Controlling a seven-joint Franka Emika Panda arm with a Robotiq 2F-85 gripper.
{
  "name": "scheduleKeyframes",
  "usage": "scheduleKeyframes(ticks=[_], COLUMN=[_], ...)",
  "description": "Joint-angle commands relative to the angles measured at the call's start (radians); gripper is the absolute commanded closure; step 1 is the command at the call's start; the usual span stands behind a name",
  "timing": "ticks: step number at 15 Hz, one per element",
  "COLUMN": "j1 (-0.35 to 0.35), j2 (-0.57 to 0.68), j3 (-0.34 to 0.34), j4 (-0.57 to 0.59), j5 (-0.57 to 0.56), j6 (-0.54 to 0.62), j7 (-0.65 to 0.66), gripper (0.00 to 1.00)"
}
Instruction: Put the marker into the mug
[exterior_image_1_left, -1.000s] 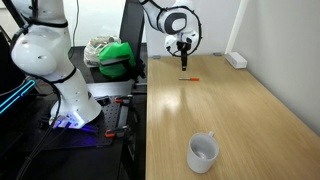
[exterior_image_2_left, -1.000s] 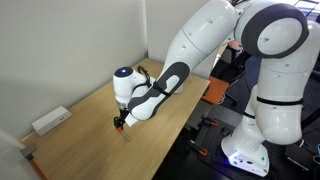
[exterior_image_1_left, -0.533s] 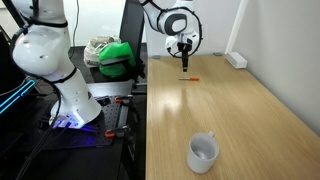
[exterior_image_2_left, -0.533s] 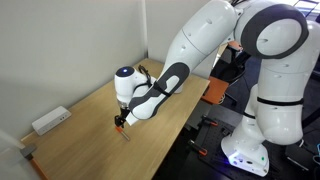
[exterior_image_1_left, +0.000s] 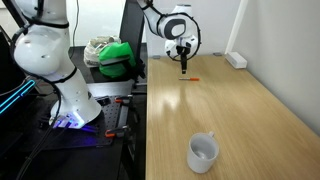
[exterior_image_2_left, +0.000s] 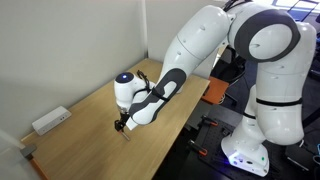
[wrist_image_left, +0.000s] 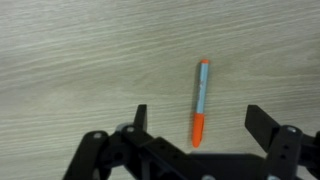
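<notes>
The orange-red end of the marker is down and outward from my gripper, and my gripper should move onto it.
The marker (wrist_image_left: 200, 103), orange-red with a pale blue-grey end, lies flat on the wooden table. In the wrist view it lies between my two fingers, a little nearer the right one. It also shows in an exterior view (exterior_image_1_left: 190, 79) just below my gripper (exterior_image_1_left: 184, 69). My gripper (wrist_image_left: 198, 128) is open and empty, hovering low over the marker; it also shows in an exterior view (exterior_image_2_left: 121, 126). The white mug (exterior_image_1_left: 203, 153) stands upright at the near end of the table, far from the gripper.
A white power strip (exterior_image_1_left: 236, 60) lies at the table's far edge, also in an exterior view (exterior_image_2_left: 50, 121). A green and white bundle (exterior_image_1_left: 114, 55) sits beside the table. My arm's white base (exterior_image_1_left: 76, 113) stands off the table's side.
My gripper has moved down closer to the marker. The marker and mug have not moved.
</notes>
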Motion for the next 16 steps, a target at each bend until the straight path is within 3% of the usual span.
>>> scheduleKeyframes(ticks=[1,14,16], j1=[0.029,0.111,0.117], j2=[0.066,0.273,0.292], j3=[-0.032,-0.124,-0.129], j4=[0.053,0.243,0.264], j5=[-0.011,-0.005,-0.003], j6=[0.03,0.061,0.06], j7=[-0.02,-0.014,-0.016], gripper=[0.0,0.0,0.06])
